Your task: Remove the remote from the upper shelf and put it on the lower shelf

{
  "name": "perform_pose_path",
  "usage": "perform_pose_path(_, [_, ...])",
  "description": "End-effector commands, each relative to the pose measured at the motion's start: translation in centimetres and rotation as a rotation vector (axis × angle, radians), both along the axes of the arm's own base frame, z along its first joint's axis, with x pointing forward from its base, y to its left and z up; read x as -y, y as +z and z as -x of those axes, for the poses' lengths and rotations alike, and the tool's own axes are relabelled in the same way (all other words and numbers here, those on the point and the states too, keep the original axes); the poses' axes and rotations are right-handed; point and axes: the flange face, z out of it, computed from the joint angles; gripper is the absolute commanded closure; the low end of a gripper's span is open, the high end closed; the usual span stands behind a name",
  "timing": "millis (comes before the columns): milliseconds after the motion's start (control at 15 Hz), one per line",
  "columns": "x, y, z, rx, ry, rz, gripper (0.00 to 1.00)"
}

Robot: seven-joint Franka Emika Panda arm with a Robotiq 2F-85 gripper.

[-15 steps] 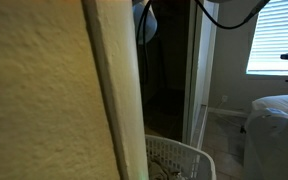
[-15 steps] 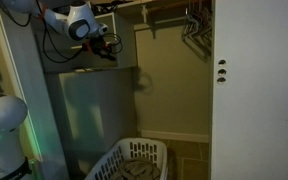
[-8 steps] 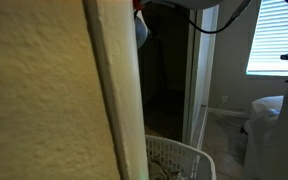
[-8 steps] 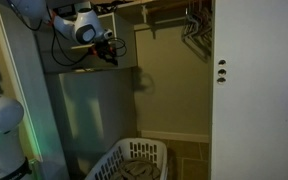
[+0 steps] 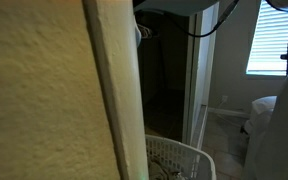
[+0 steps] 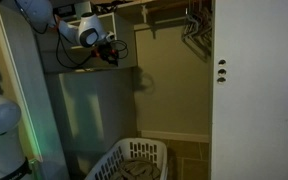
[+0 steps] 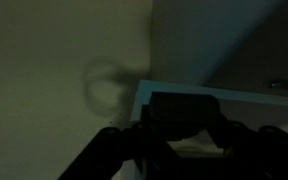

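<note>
My gripper holds the dark remote just above the grey lower shelf [image 6: 89, 71], so next it will stay low over that shelf and open its fingers to let go of the remote.
In an exterior view my gripper [image 6: 110, 57] hangs inside the closet, just above the grey lower shelf [image 6: 89, 71] and below the white upper shelf [image 6: 144, 4]. In the wrist view my gripper [image 7: 184, 137] has its dark fingers closed round a dark rectangular remote [image 7: 184, 108]. The remote is held over the pale edge of a shelf [image 7: 254, 96]. The picture is very dim, so the remote's detail is hard to make out. The remote itself is too small and dark to pick out in the exterior views.
A white laundry basket [image 6: 134, 162] stands on the closet floor and also shows in an exterior view [image 5: 179, 160]. Hangers [image 6: 194, 25] hang on the rod. A white door [image 6: 254, 90] is beside the closet. A textured wall [image 5: 44, 90] blocks much of one view.
In the view into the closet the arm has moved a little right and the gripper has sunk slightly towards the grey shelf. In the view behind the wall part of the arm still shows along the top edge.
</note>
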Motion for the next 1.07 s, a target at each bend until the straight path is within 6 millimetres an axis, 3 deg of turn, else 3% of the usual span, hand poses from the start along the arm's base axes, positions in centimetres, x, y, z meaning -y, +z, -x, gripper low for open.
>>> perform_pose_path(0, [-0.6, 0.2, -0.9, -0.023, -0.029, -0.021, 0.69])
perform_pose_path(667, [-2.3, -0.2, -0.6, -0.052, -0.038, -0.041, 0.69])
perform_pose_path(733, [-2.4, -0.3, -0.5, -0.058, -0.025, -0.040, 0.19])
perform_pose_path(800, [-2.4, -0.4, -0.5, -0.059, -0.024, -0.037, 0.18])
perform_pose_path(1000, [-2.1, -0.2, -0.6, -0.062, -0.036, -0.039, 0.01])
